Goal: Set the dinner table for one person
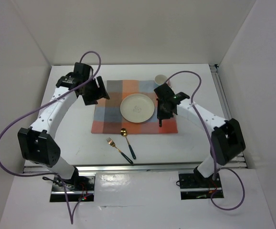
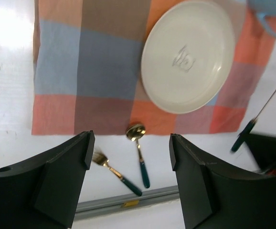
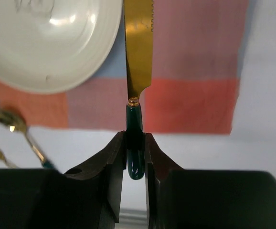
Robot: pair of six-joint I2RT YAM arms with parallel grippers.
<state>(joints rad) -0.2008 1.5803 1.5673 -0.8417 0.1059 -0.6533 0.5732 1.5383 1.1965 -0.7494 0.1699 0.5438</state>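
The placemat's bare part beside the plate lies below. My right gripper will next lower the knife there with the blade pointing away, and release its dark green handle.
On the white dinner table lies an orange-blue checked placemat with a cream plate at its centre. My right gripper is shut on the dark green handle of a gold-bladed knife. It holds the knife over the placemat's right side, beside the plate, blade pointing away. In the top view that gripper hangs right of the plate. My left gripper stands open above the placemat's left edge, nothing between its fingers. A gold spoon and fork lie in front of the placemat.
A small pale cup stands at the placemat's back right corner. A metal rail runs along the table's near edge, just behind the arm bases. White walls close in the table on three sides.
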